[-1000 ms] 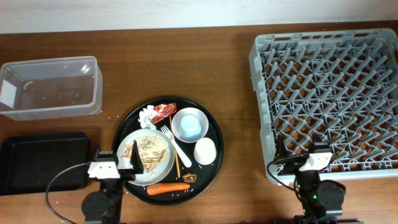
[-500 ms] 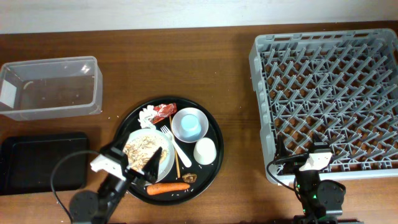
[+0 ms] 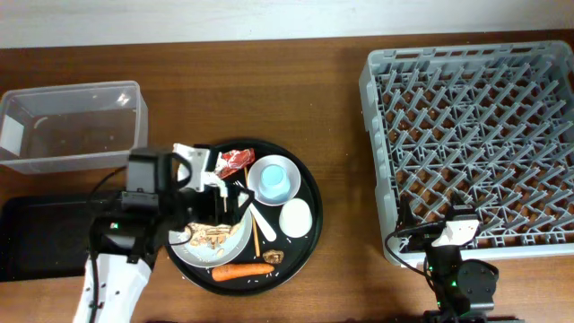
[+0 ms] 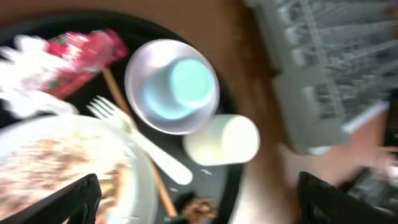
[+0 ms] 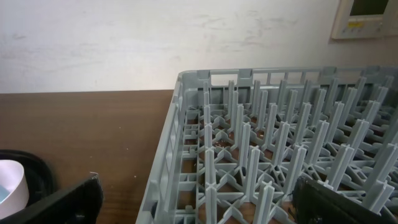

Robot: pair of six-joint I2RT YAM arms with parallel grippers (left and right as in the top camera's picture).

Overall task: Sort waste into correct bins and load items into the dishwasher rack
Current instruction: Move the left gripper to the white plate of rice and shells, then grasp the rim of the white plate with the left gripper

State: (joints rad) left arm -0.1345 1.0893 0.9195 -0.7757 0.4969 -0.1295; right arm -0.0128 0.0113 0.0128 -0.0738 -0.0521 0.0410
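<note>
I will lower my open left gripper onto the white plate's edge beside the single chopstick, because the rice crumbs cover the plate's middle and its edge stays bare.
My left gripper (image 3: 224, 205) (image 4: 199, 211) is open and empty above the white plate (image 3: 238, 244) of rice crumbs (image 3: 211, 236) on the round black tray (image 3: 310, 193). Its wrist view shows the red wrapper (image 4: 84, 53), tissue (image 4: 25, 87), white bowl (image 4: 140, 99) holding the light blue cup (image 4: 180, 87), white cup (image 4: 224, 140), fork (image 4: 143, 146) and chopsticks (image 4: 158, 190). The carrot (image 3: 242, 269) and brown scraps (image 3: 273, 257) lie at the tray's front. My right gripper (image 3: 451, 224) (image 5: 199, 208) is open at the grey rack's (image 3: 475, 135) front edge.
The clear tub (image 3: 72, 126) stands at the far left. The black bin (image 3: 45, 233) lies in front of it, beside my left arm. The rack fills the right side of the table. Bare wood lies between tray and rack.
My left arm has lifted from the table's front edge and swung over the plate from the left, now covering part of it. The right arm has not moved.
</note>
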